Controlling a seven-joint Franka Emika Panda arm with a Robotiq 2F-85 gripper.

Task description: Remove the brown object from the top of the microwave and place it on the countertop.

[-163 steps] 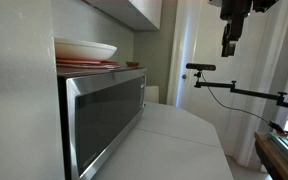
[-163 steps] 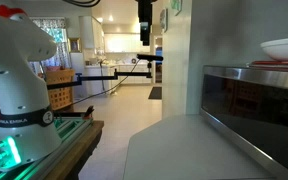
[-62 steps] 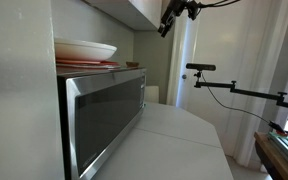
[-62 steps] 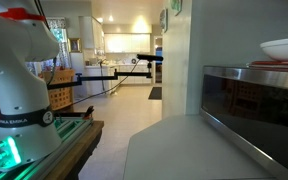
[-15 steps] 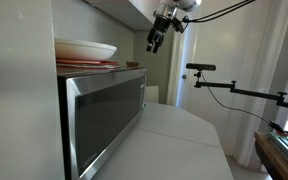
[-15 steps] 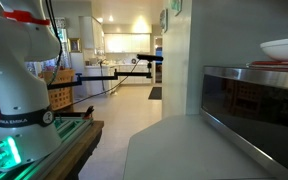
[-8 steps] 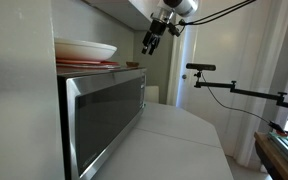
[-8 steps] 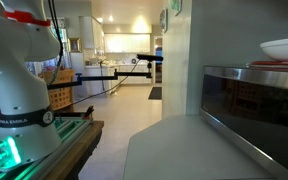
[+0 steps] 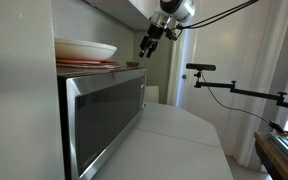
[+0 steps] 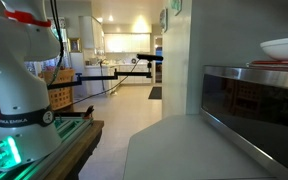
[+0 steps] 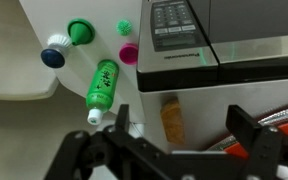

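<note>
My open fingers are still higher than the brown object on the microwave point(image 9: 104, 110) top, and short of the object. I will move my gripper outward and slightly down next.
The brown object point(image 11: 172, 118) is a small oblong tan-brown lump lying on the steel top of the microwave point(image 11: 246, 72). In the wrist view it sits ahead of the gap between my two fingers, and it is lower than them. My gripper point(image 11: 180, 114) is open and empty. In an exterior view the gripper point(image 9: 146, 47) hangs in the air just above the far end of the microwave point(image 9: 104, 110), short of the brown object point(image 9: 132, 65). The white countertop point(image 9: 176, 140) runs in front of the microwave and shows in both exterior views point(image 10: 184, 150). My gripper is out of view in the exterior view that shows the microwave point(image 10: 254, 105) at the right.
Reddish stacked plates point(image 9: 82, 64) with a white bowl point(image 9: 86, 49) stand on the microwave beside the brown object; their edge shows in the wrist view point(image 11: 274, 130). A green bottle point(image 11: 102, 85) and small caps lie on a white surface below. A cabinet point(image 9: 134, 10) hangs overhead.
My gripper has moved left and a little lower, closer to the far end of the microwave top. Nothing else has moved.
</note>
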